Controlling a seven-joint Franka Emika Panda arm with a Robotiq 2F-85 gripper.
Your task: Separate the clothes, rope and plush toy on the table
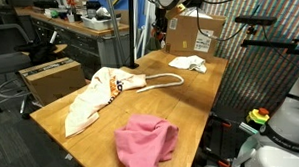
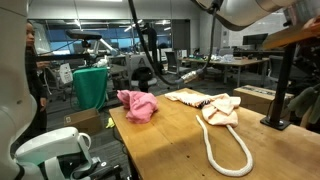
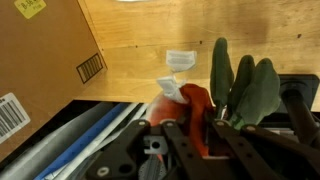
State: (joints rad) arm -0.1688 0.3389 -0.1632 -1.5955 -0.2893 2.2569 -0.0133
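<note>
My gripper moves down toward the black stand next and releases the plush toy (image 3: 192, 104) clear of the rope, since the bare tabletop beside the stand lies below.
In the wrist view my gripper (image 3: 196, 128) is shut on the plush toy (image 3: 192, 104), a red body with dark green leaves and a white tag. It hangs over the table's wooden edge (image 3: 150, 35) next to a cardboard box (image 3: 45, 45). In an exterior view the cream shirt (image 1: 97, 98) lies left of centre, the pink garment (image 1: 147, 141) near the front and the small white garment (image 1: 188, 64) far back. The rope (image 1: 162, 82) loops between them. From the opposite side the pink garment (image 2: 137, 104), cream shirt (image 2: 216, 106) and rope (image 2: 226, 150) show again.
A large cardboard box (image 1: 196, 33) stands at the table's far end. Another box (image 1: 50, 78) sits beside the table on the left. A cluttered workbench (image 1: 76, 26) runs behind. A green-draped object (image 2: 90, 85) stands past the table's end.
</note>
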